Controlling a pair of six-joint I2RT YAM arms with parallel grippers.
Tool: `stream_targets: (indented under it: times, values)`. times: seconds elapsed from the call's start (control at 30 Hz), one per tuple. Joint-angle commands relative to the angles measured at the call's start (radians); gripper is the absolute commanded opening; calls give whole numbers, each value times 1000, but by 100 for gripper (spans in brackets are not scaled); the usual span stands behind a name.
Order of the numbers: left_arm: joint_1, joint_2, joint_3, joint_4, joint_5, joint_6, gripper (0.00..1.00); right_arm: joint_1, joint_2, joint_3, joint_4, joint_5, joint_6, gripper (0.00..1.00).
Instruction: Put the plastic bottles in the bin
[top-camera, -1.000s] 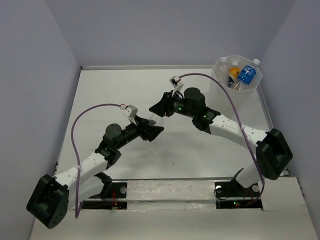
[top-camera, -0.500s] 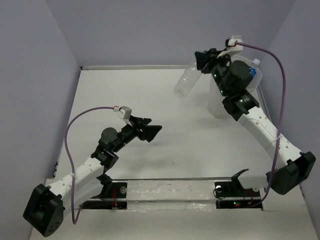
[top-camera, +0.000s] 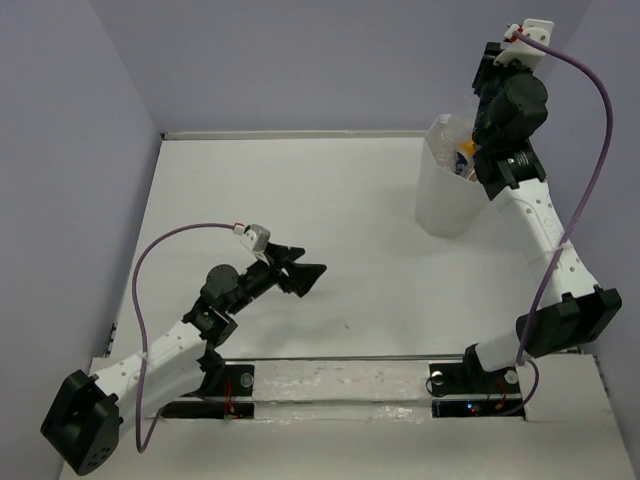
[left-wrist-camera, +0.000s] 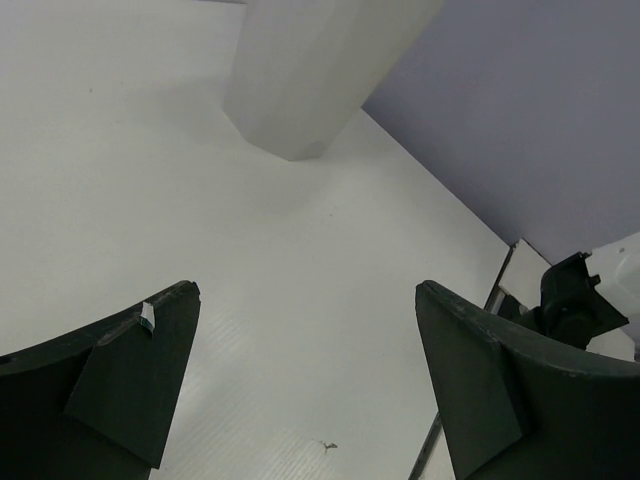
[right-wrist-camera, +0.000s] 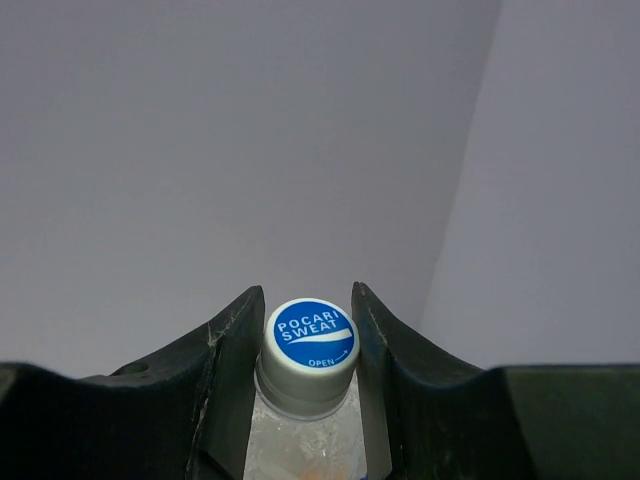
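Note:
The clear bottle's neck comes down toward the bin's opening next and my right gripper releases it. It is still high above the bin's rim, with the bin's opening (top-camera: 460, 148) below it.
My right gripper (top-camera: 489, 66) is raised above the back rim of the tall white bin (top-camera: 447, 200) at the far right. In the right wrist view it (right-wrist-camera: 306, 302) is shut on the neck of a clear bottle (right-wrist-camera: 300, 440) with a blue and white cap (right-wrist-camera: 311, 338). In the top view that bottle is mostly hidden by the arm. An orange bottle (top-camera: 466, 153) shows inside the bin. My left gripper (top-camera: 311, 270) is open and empty, low over the table's middle left. The left wrist view shows its wide-open jaws (left-wrist-camera: 305, 300) and the bin (left-wrist-camera: 310, 70) far ahead.
Grey-violet walls close the table on the left, back and right. The right arm's base (left-wrist-camera: 570, 305) shows at the right edge of the left wrist view. A small mark (left-wrist-camera: 327, 445) lies on the white table.
My right arm carried the clear bottle from the table's middle up and right to above the bin. My left gripper, which was at the bottle, has drawn back a little and is open.

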Motion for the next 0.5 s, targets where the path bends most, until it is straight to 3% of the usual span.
stream_targets:
  times: [0.0, 0.23, 0.47]
  values:
    - [-16, -50, -16, 43, -18, 20, 99, -33, -16, -50, 20, 67, -71, 5]
    - [-19, -54, -14, 34, -34, 19, 99, -33, -73, -216, 10, 61, -1, 6]
    - [-21, -57, -11, 22, -45, 25, 99, -42, -50, -305, -33, 39, 16, 14]
